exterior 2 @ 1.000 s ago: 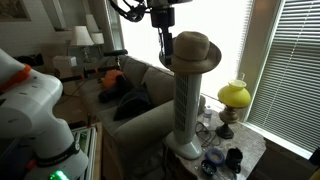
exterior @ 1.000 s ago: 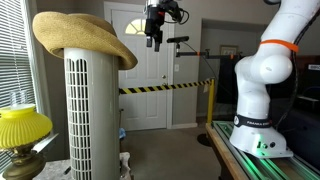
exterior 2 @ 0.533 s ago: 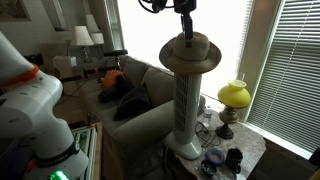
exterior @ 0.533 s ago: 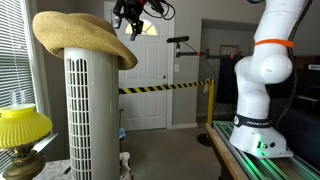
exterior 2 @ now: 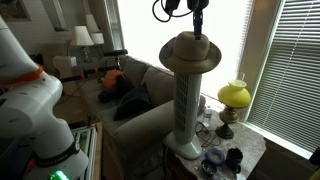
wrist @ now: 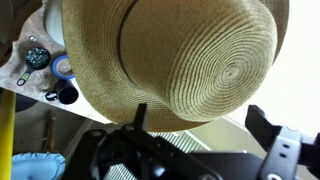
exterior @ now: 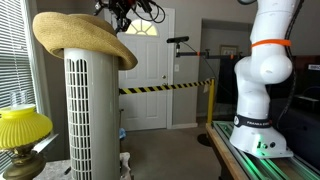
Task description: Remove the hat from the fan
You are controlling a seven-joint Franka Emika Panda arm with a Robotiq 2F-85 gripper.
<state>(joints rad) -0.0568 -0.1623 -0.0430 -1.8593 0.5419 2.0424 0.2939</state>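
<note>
The robot's open gripper needs to go down a little next, onto the rounded edge of the hat's top (wrist: 199, 104), because that edge is already between its spread fingers.
The tan straw hat (exterior: 80, 40) sits on top of the tall white fan (exterior: 92, 110); both also show in an exterior view, hat (exterior 2: 192, 52) and fan (exterior 2: 186, 105). My gripper (exterior: 122, 14) hangs at the top of the picture, just above the hat's crown (exterior 2: 198, 28). In the wrist view the hat (wrist: 180, 60) fills most of the picture, and my gripper (wrist: 202, 125) is open with its two dark fingers apart at the brim's edge. It holds nothing.
A yellow glass lamp (exterior: 20, 125) (exterior 2: 235, 95) stands next to the fan on a side table (exterior 2: 225, 160) with small items. The robot base (exterior: 262, 90) is to one side. A couch (exterior 2: 130, 95), window blinds (exterior 2: 290, 70) and yellow caution tape (exterior: 165, 88) surround the spot.
My gripper has moved from beside the hat, upward and across, to a spot over the crown. The hat and fan have not moved.
</note>
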